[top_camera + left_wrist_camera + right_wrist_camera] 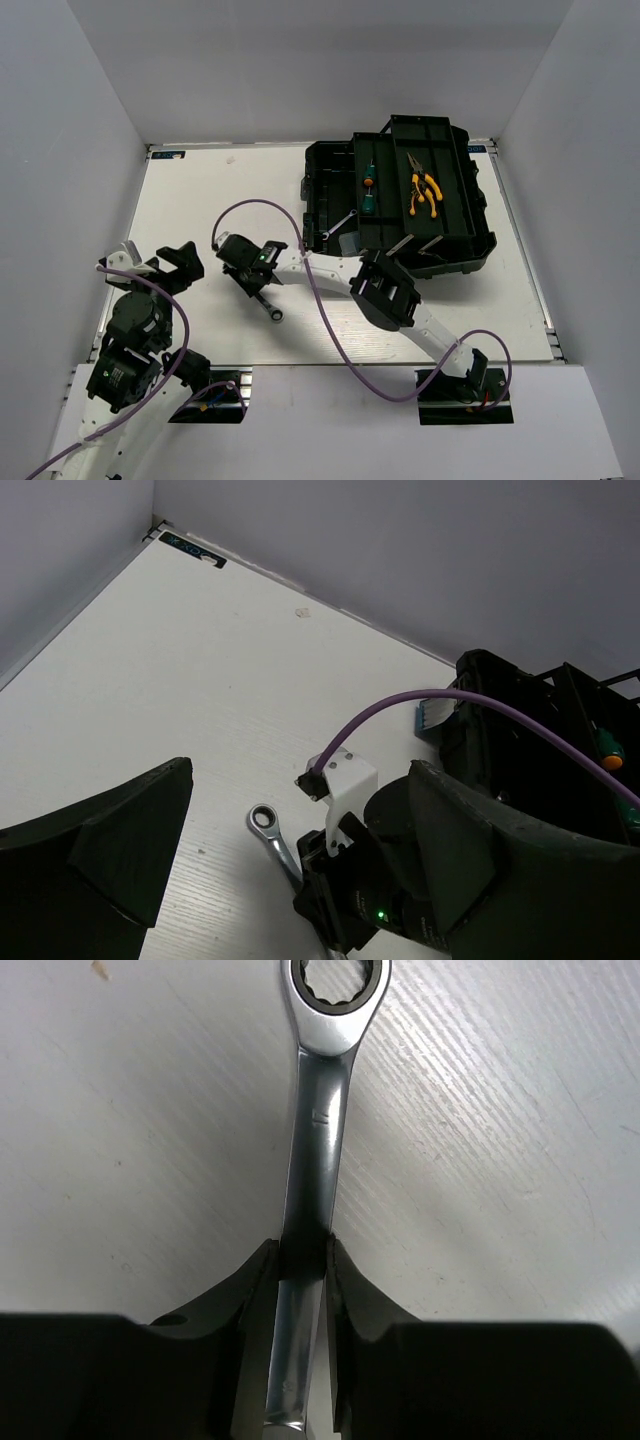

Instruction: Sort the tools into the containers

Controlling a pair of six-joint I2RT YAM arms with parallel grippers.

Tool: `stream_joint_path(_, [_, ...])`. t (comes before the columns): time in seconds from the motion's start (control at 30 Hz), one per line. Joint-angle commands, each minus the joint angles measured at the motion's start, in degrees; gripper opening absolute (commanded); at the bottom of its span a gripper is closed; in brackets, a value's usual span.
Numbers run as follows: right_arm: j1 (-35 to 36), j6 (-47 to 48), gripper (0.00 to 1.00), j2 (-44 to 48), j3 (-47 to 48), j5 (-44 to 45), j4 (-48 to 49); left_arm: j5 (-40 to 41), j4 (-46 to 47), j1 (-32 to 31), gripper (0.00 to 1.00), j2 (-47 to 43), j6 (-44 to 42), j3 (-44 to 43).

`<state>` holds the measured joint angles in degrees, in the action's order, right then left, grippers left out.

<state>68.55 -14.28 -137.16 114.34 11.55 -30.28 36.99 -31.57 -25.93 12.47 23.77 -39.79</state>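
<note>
My right gripper raises the long wrench outward over the toolbox's open section (334,202) next and releases it, since that section, outward of the gripper, already holds a short wrench.
A long silver wrench (318,1110) lies on the white table, ring end pointing away from the gripper. My right gripper (303,1255) is shut on its shaft, with both fingers pressed against its sides. From above, the right gripper (256,285) is at the table's middle left, and the wrench's ring end (274,314) sticks out toward the near edge. My left gripper (165,265) is open and empty at the left. The black toolbox (470,215) holds two green-handled screwdrivers (368,172) and yellow-handled pliers (424,192). A short wrench (338,226) lies at the toolbox's front left.
The left wrist view shows the wrench's ring (265,820) beside the right arm's wrist (400,880), with its purple cable (420,702) arching over. White walls enclose the table on three sides. The toolbox stands at the back right.
</note>
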Motion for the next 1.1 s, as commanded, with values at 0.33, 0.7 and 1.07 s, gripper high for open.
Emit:
stream_joint_path(0.33, [-4.57, 8.22, 0.0, 5.58, 6.5, -14.27, -10.67, -0.43, 0.72, 0.36, 0.99, 2.03, -0.65, -0.55])
stream_joint_path(0.7, [-6.06, 8.66, 0.0, 10.42, 11.51, -14.63, -11.12, -0.96, 0.72, 0.36, 0.99, 2.56, -1.18, -0.55])
stream_joint_path(1.07, [-9.49, 12.61, 0.0, 14.03, 15.29, -3.21, -9.19, -0.96, 0.72, 0.36, 0.99, 3.7, -1.18, -0.55])
